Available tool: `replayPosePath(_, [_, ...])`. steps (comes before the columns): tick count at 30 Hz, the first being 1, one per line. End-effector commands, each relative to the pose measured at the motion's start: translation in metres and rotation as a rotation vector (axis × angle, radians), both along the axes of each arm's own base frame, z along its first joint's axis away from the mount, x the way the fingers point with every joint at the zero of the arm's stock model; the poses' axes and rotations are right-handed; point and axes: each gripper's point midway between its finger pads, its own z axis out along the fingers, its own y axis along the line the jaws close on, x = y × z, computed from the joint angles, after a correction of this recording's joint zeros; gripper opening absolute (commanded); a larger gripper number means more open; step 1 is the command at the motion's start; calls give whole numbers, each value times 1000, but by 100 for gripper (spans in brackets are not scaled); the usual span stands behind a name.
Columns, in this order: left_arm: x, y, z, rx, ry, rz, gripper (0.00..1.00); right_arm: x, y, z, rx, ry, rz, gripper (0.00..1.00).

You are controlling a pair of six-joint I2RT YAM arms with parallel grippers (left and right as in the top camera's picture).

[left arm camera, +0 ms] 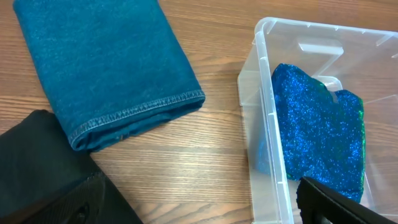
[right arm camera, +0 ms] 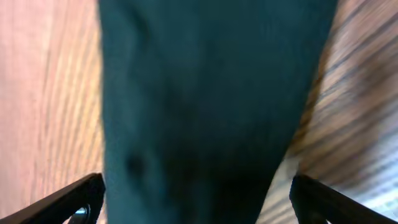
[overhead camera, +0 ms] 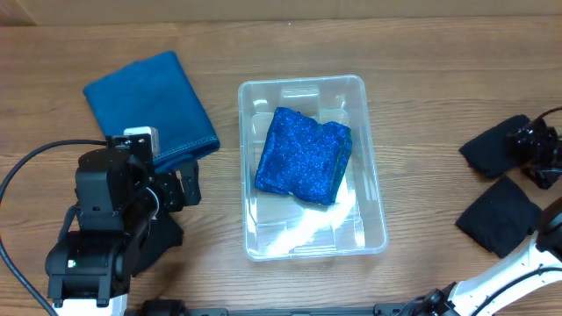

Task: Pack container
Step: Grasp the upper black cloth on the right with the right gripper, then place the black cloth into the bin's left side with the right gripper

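My right gripper moves down a little onto the end of the farther dark cloth [overhead camera: 511,147] [right arm camera: 186,193] next and closes, since it lies below, between the open fingers.
The clear plastic container [overhead camera: 373,206] stands mid-table and holds a sparkly blue folded cloth [overhead camera: 303,156]; both also show in the left wrist view, container [left arm camera: 266,112], cloth [left arm camera: 317,134]. A teal folded towel [overhead camera: 151,101] lies to its left, also seen in the left wrist view [left arm camera: 106,65]. My left gripper [overhead camera: 180,180] is open and empty, just left of the container. My right gripper [overhead camera: 537,145] is at the far right, open, its fingers on either side of a dark cloth [right arm camera: 211,99].
A second dark cloth [overhead camera: 499,213] lies at the right, below the first [overhead camera: 493,145]. A black cable [overhead camera: 26,167] curves at the left edge. Another dark cloth [left arm camera: 37,168] lies under the left wrist.
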Motion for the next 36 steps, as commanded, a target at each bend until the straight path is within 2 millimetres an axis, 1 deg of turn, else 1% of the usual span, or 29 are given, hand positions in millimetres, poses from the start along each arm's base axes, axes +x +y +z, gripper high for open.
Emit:
replayPosePath(1, [1,0,11,8,-27,-12,100,1,3,-15,32,0,13,100])
replayPosePath(3, [1,0,11,8,-27,-12,100,2,6,-25,53,9,16,100])
replayPosePath(4, [1,1,11,8,-27,-11,100,6,10,-25,82,-21,26,96])
replayPosePath(6, [1,0,11,8,-27,-12,100,19,18,-15,130,-111,54,75])
replayPosePath(8, [1,0,11,6,-27,-14,100,27,22,-9,158,-164,62,41])
replayPosePath(9, [1,0,11,6,-27,-13,100,27,22,-9,159,-165,62,27])
replayPosePath(10, [1,0,11,6,-27,-14,100,27,23,-8,164,-169,63,15])
replayPosePath(12, [1,0,11,6,-27,-13,100,33,29,1,204,-220,73,11])
replayPosePath(13, [1,0,11,6,-27,-14,100,38,32,10,219,-257,86,11])
replayPosePath(15, [1,0,11,6,-27,-13,100,50,40,44,210,-357,153,4])
replayPosePath(16, [1,0,11,6,-27,-14,100,60,50,75,184,-412,201,4])
replayPosePath(17, [1,0,11,6,-27,-14,100,65,61,97,165,-454,248,4])
replayPosePath(19, [1,0,11,6,-28,-13,100,74,101,155,106,-539,373,4])
replayPosePath(20, [1,0,11,7,-27,-13,100,75,139,197,48,-602,489,4])
replayPosePath(21, [1,0,11,7,-27,-13,100,72,168,224,15,-642,569,4])
replayPosePath(22, [1,0,11,7,-27,-14,100,67,195,246,-8,-672,634,4])
replayPosePath(23, [1,0,11,7,-27,-13,100,60,228,270,-29,-708,707,4])
replayPosePath(24, [1,0,11,7,-27,-13,100,47,270,291,-50,-740,801,4])
replayPosePath(25, [1,0,11,7,-27,-13,100,34,306,300,-46,-747,881,4])
replayPosePath(26, [1,0,11,7,-28,-13,100,22,339,302,-38,-736,958,4])
replayPosePath(27, [1,0,11,7,-28,-13,100,9,376,297,-13,-708,1043,4])
replayPosePath(28, [1,0,11,7,-28,-13,100,-1,403,290,11,-679,1109,4])
replayPosePath(29, [1,0,11,7,-27,-13,100,-7,425,281,18,-635,1147,4])
replayPosePath(31, [1,0,11,6,-27,-13,100,-5,461,253,-37,-531,1164,4])
replayPosePath(32, [1,0,11,7,-27,-13,100,-4,475,246,-30,-524,1189,4])
replayPosePath(33, [1,0,11,7,-27,-13,100,0,486,237,-6,-501,1179,4])
replayPosePath(34, [1,0,10,7,-25,-13,100,5,495,224,21,-464,1164,4])
replayPosePath(35, [0,0,10,7,-21,-13,100,13,506,203,64,-410,1143,4])
replayPosePath(36, [0,0,9,7,-20,-13,100,13,516,190,99,-386,1164,4])
